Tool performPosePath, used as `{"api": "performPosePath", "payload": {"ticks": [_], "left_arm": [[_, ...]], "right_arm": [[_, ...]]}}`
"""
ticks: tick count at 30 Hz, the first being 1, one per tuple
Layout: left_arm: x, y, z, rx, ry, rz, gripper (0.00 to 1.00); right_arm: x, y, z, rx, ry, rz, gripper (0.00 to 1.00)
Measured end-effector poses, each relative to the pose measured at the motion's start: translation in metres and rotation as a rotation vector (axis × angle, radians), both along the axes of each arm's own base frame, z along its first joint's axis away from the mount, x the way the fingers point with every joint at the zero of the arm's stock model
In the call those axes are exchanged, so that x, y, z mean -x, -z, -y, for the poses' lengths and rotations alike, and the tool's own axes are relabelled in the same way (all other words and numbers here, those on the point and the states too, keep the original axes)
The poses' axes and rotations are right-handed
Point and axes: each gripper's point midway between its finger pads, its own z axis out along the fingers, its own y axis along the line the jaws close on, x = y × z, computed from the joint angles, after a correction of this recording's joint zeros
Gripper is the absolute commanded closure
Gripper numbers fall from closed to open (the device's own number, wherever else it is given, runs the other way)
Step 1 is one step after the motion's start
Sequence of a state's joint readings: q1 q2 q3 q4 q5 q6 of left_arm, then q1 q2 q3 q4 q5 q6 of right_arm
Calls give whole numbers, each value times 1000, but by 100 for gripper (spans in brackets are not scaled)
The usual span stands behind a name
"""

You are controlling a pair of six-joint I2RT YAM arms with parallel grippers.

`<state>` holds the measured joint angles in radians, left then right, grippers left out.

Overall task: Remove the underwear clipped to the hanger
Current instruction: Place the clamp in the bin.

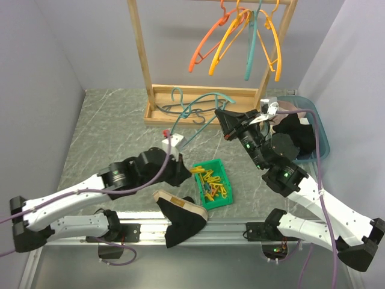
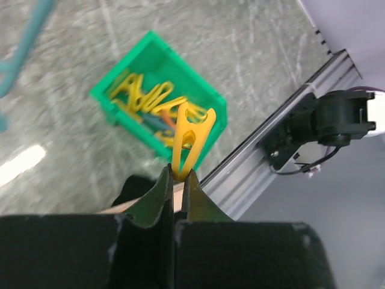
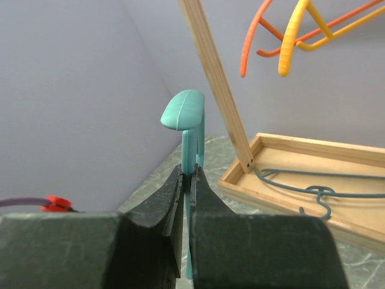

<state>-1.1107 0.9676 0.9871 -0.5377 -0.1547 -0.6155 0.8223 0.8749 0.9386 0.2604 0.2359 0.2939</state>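
The other loose pegs lie at the green bin [image 1: 213, 183], so my left gripper needs to go down and to the right in the top view, over the bin, next.
My left gripper [image 1: 190, 171] is shut on a yellow clothes peg [image 2: 190, 139] and holds it above the green bin [image 2: 124, 77] of pegs. My right gripper [image 1: 221, 114] is shut on a teal hanger [image 1: 195, 111]; in the right wrist view its jaws stand closed on the hanger's thin bar [image 3: 191, 123]. No cloth shows on that hanger. A black underwear with a beige waistband [image 1: 182, 227] lies at the table's near edge, draped over the rail. A dark corner of it shows under my left fingers [image 2: 133, 188]. More dark underwear [image 1: 299, 133] lies in the blue tub.
A wooden rack [image 1: 139, 54] stands at the back with orange, yellow and teal hangers [image 1: 240, 36] on its bar. A grey hanger [image 3: 313, 191] lies in the rack's base tray [image 1: 198, 96]. The blue tub [image 1: 322, 135] is at the right. The metal rail [image 2: 264, 156] runs along the near edge.
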Motion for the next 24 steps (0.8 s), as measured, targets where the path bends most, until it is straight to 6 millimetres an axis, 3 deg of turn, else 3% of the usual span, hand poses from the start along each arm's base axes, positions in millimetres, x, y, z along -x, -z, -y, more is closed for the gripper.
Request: {"api": "performPosePath", "payload": {"ticks": [3,8,13,14,16,17,19,20,21,24], "left_arm": [[-5,8,26,9,36,-4,100],[-12,44,58,-96,66,-40,99],[-23,70,69,-178,35,-52,96],[-25,73,69,-187,29,-52,91],[-28,78,71,-205,23,-51,65],[-30,80,73,-208,16,-52,48],[-33,84,75,-219,5,-45,29],[-36,86,75,-221,-10,-45,5],[-37,86,74,-224,-13,-40,1],[-43,84,73,-213,-49,-23,1]], "right_arm": [[-3,6,-1,13,7,-16,100],[-4,9,-3,19,5,-24,100],[-3,9,-5,22,-7,-23,100],[-3,9,-6,23,-12,-23,100],[-2,9,-7,23,-20,-22,100],[-1,9,-7,22,-23,-22,100],[-1,9,-8,23,-29,-22,100],[0,9,-9,22,-33,-22,100],[0,9,-9,23,-37,-22,100],[1,9,-11,24,-47,-20,100]]}}
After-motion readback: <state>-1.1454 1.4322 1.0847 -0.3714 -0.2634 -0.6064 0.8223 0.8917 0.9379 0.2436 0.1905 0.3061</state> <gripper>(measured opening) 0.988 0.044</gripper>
